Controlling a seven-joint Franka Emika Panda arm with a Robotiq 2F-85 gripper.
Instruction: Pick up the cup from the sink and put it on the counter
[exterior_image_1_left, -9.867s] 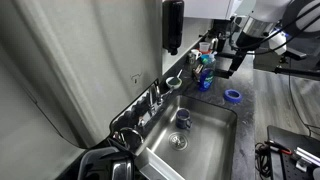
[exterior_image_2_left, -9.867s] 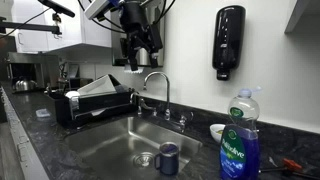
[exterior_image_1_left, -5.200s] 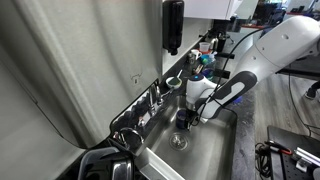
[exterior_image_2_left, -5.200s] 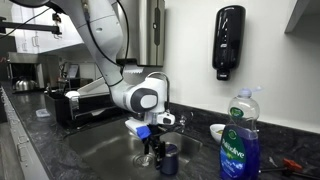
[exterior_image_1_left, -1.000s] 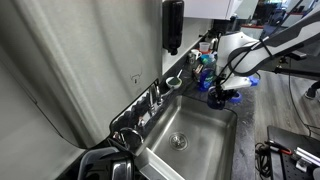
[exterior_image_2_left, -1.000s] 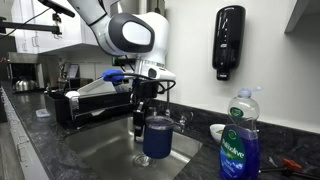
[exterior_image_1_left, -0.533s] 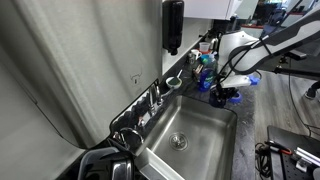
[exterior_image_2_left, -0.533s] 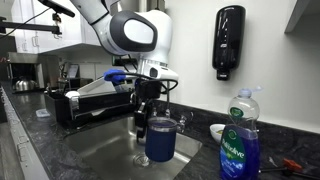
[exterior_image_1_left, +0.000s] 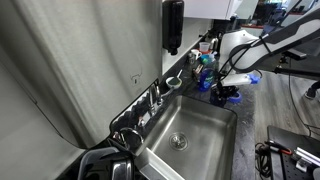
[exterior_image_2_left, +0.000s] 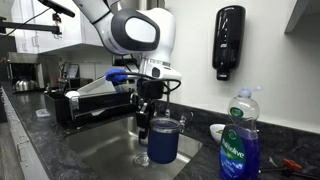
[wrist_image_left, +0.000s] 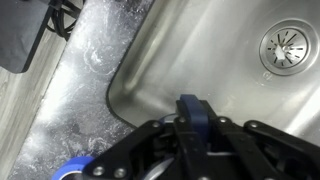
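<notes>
The robot's gripper needs to carry the cup (exterior_image_2_left: 163, 141) down and toward the dish soap bottle next, onto the counter (exterior_image_2_left: 204, 166) beside the blue ring, as the cup is still over the sink.
The dark blue cup (exterior_image_2_left: 163, 141) hangs in the air, pinched by its handle in my gripper (exterior_image_2_left: 151, 124), which is shut on it. In an exterior view the cup (exterior_image_1_left: 216, 99) sits over the far end of the steel sink (exterior_image_1_left: 190, 130), close to the dark counter (exterior_image_1_left: 252, 120). In the wrist view the cup's blue handle (wrist_image_left: 192, 112) stands between my black fingers (wrist_image_left: 160, 140), above the sink's corner (wrist_image_left: 200, 60). The round drain (wrist_image_left: 286, 48) lies bare. The cup's lower part is hidden in the wrist view.
A flat blue ring (exterior_image_1_left: 233, 96) lies on the counter just beyond the cup. A dish soap bottle (exterior_image_2_left: 238, 140), a small white bowl (exterior_image_2_left: 217, 131), the chrome faucet (exterior_image_2_left: 155, 85), a dish rack (exterior_image_2_left: 95, 100) and a wall soap dispenser (exterior_image_2_left: 228, 42) surround the sink.
The gripper has come down, closed on the cup and lifted it. It is now shut on the cup.
</notes>
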